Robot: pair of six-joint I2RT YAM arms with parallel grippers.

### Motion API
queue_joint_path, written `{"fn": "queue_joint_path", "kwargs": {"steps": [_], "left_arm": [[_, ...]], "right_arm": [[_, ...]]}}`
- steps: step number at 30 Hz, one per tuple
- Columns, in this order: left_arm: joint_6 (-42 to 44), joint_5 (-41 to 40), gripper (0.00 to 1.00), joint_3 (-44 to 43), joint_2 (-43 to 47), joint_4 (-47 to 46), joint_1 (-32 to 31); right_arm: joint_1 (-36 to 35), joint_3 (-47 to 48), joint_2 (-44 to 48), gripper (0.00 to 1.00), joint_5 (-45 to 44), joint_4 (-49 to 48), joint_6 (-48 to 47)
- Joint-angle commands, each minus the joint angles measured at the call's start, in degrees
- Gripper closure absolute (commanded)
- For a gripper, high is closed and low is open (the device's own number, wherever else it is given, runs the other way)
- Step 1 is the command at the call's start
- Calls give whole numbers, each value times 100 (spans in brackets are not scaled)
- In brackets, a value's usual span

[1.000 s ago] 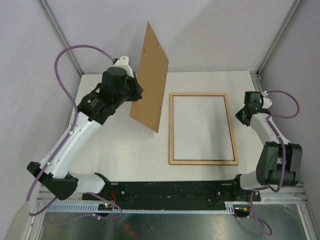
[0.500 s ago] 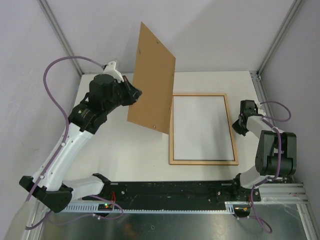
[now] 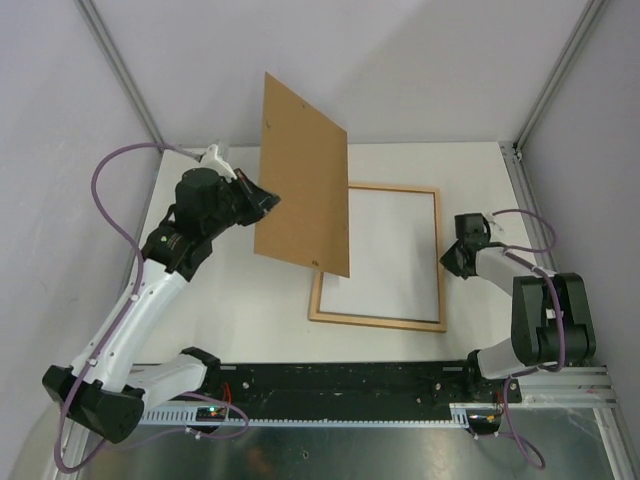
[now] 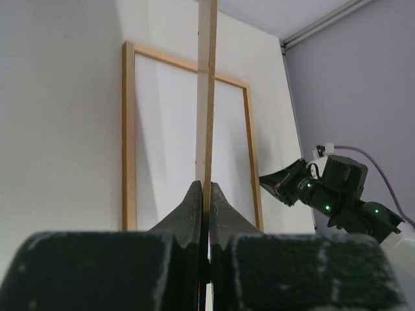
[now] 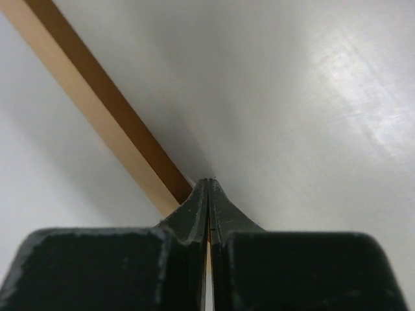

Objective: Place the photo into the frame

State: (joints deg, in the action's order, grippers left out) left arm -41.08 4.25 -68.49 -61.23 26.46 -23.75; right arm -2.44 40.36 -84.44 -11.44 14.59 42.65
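I will next move my left gripper down and toward the right in the top view and let go of the board [image 3: 300,180] over the frame's opening [image 3: 386,256], where the white sheet lies uncovered.
The wooden frame [image 3: 376,321] lies flat on the table, its top-left part hidden behind the board. A white sheet [image 3: 392,250] fills its opening; no printed coastline shows. My left gripper [image 3: 262,197] is shut on the edge of the brown backing board [image 3: 300,180] and holds it raised and tilted above the frame's left side. In the left wrist view the board [image 4: 206,97] runs edge-on from the gripper [image 4: 203,188] over the frame [image 4: 128,129]. My right gripper [image 3: 447,262] is shut, its tips against the frame's right rail [image 5: 97,91].
White table [image 3: 230,300] with grey walls and metal corner posts [image 3: 120,70]. Purple cables loop from both arms. The right arm [image 4: 337,194] shows low beside the frame in the left wrist view. A black rail [image 3: 340,380] runs along the near edge.
The right gripper has come in from the right and the frame has slid left and turned slightly. The left gripper has brought the board lower and more over the frame.
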Motion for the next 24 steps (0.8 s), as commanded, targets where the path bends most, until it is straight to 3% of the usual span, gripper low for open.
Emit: {"fn": "queue_joint_path", "kwargs": {"steps": [1, 13, 24], "left_arm": [[-400, 722, 100, 282, 267, -1090, 272], [-926, 2040, 100, 1638, 348, -1890, 982], [-981, 3120, 100, 1860, -196, -2475, 1287]], "right_arm": [[-498, -162, 37, 100, 340, -154, 336], [-1243, -171, -149, 100, 813, -832, 546], [-873, 170, -548, 99, 1560, -1081, -18]]}}
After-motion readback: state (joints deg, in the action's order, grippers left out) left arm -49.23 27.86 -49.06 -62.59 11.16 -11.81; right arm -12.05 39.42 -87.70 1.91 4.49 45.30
